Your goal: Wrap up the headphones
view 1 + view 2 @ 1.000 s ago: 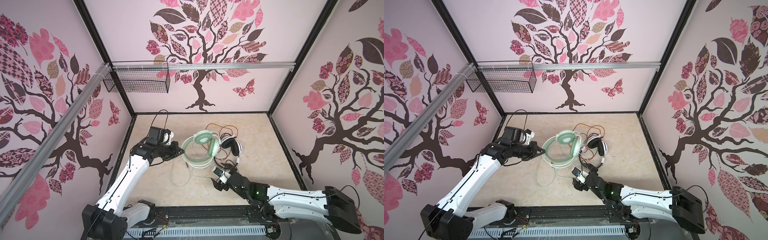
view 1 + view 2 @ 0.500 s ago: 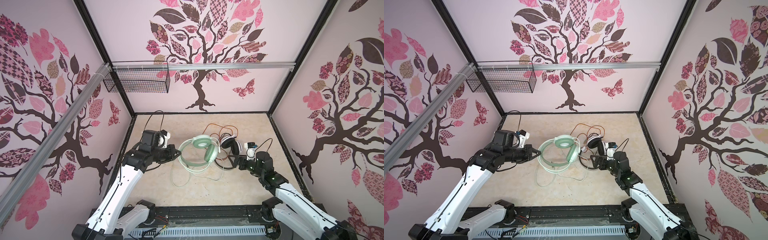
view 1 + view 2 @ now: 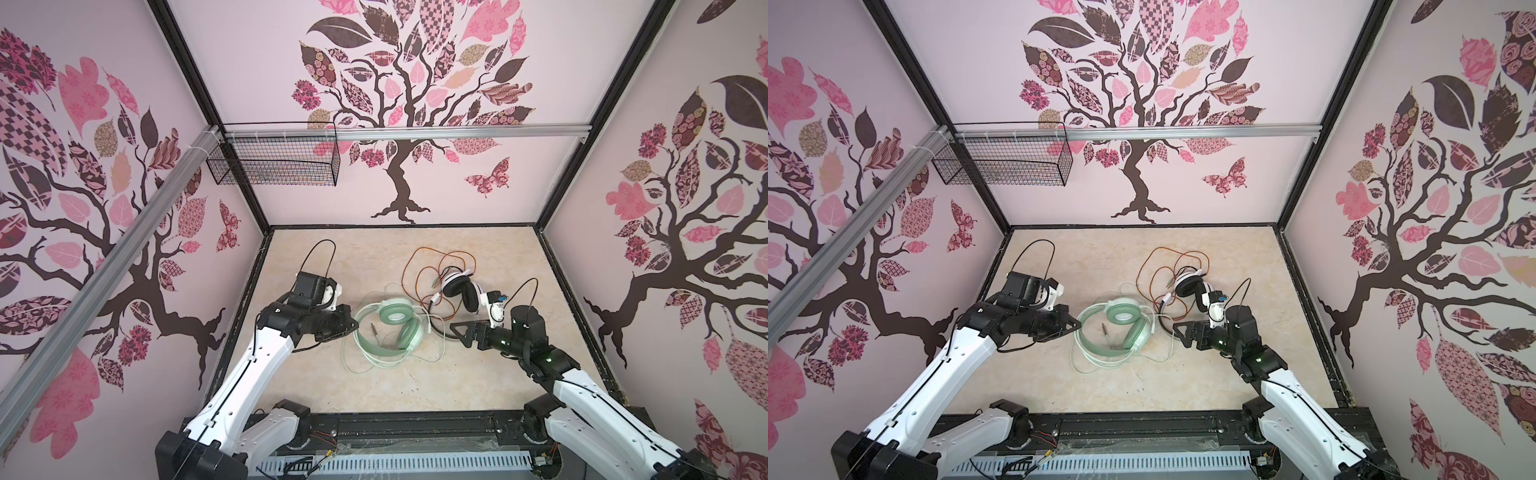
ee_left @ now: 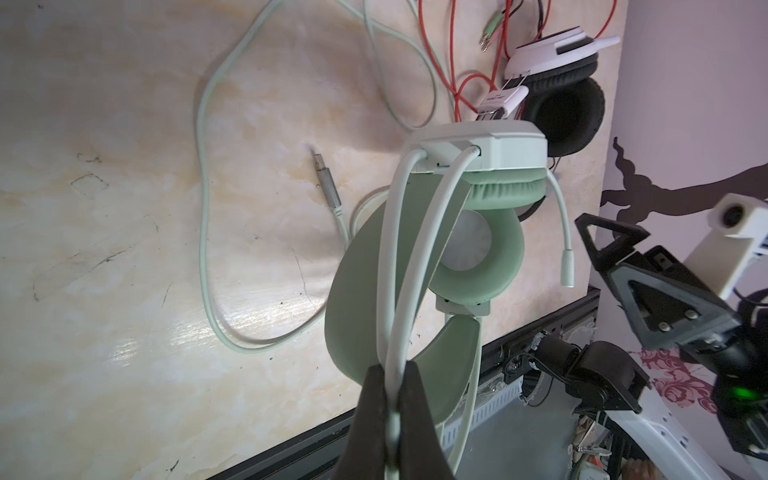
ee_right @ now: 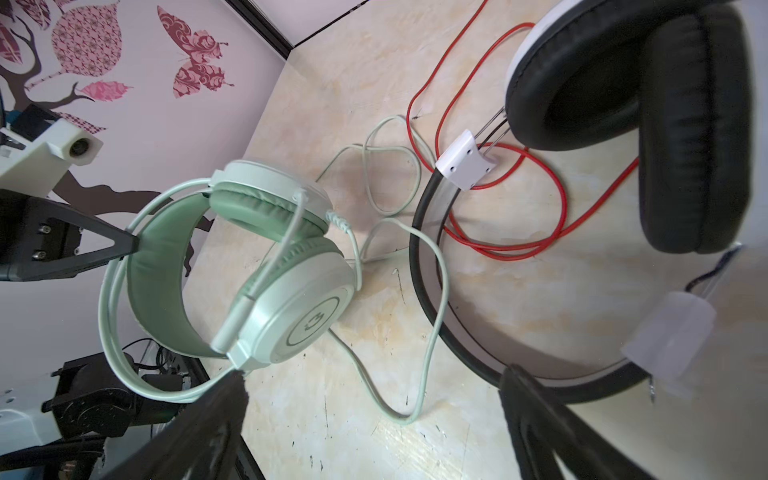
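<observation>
The headband still hangs above the loose cord's loop (image 4: 276,248), so I should lower my left gripper toward the tabletop inside it and let go of the thin pale hoops there.
My left gripper (image 3: 353,324) (image 3: 1077,324) (image 4: 392,374) is shut on the thin pale hoops of the mint-green headphones' (image 3: 395,316) (image 3: 1121,313) (image 4: 478,166) (image 5: 291,291) headband. Their pale cord (image 3: 345,361) (image 4: 203,208) (image 5: 432,332) lies loose on the table, with its metal plug (image 4: 328,187) inside the loop. The white headphones with black pads (image 3: 457,286) (image 3: 1190,284) (image 5: 582,83) lie behind to the right, amid their tangled orange-red cord (image 3: 419,270) (image 5: 519,249). My right gripper (image 3: 455,330) (image 3: 1177,330) (image 5: 374,395) stands open and empty between the two pairs.
A black wire basket (image 3: 274,166) hangs on the back wall at the left, under an aluminium rail (image 3: 457,132). A black frame bar (image 3: 415,428) runs along the table's front edge. Patterned walls close in both sides and the back.
The right arm has swung from lying low across the front to the right side. The left gripper has drawn the mint-green headphones towards the front, still shut on them.
</observation>
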Controlling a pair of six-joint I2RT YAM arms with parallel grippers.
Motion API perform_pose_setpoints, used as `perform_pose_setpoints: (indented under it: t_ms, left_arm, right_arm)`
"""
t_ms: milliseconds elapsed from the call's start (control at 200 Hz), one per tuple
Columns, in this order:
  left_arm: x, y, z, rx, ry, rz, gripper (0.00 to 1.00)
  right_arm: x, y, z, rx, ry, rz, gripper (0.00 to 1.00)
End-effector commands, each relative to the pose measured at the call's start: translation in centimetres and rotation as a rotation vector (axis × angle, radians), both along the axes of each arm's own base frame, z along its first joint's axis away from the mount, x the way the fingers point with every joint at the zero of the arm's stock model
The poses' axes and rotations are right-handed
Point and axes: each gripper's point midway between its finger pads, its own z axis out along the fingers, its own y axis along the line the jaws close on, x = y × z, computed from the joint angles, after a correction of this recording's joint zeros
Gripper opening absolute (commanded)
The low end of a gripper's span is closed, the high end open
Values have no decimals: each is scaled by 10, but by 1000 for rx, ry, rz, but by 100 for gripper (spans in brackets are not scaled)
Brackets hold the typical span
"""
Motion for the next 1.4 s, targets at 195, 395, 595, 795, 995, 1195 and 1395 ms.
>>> perform_pose_setpoints:
  t_ms: [195, 395, 595, 795, 995, 1195, 1395]
  left_arm:
    - [8, -3, -41, 30, 98, -20, 0]
    - [20, 0, -75, 117, 227, -21, 6]
    - [40, 12, -102, 258, 302, -15, 13]
    - [21, 2, -83, 194, 291, -10, 73]
    - [-7, -9, -62, 152, 288, -8, 75]
    - [-16, -4, -89, 202, 349, 32, 75]
    - [-24, -6, -109, 186, 417, 113, 74]
  right_arm:
    - [7, 1, 15, -54, -35, 6, 98]
    - [3, 4, 10, -98, -57, 9, 98]
    - [1, 0, -1, -116, -74, 0, 99]
    - [-1, 2, -2, -103, -88, 13, 100]
    - [-2, 3, -3, -96, -89, 24, 100]
    - [-6, 4, 0, -80, -103, 30, 100]
    - [-7, 3, 1, -75, -108, 31, 100]
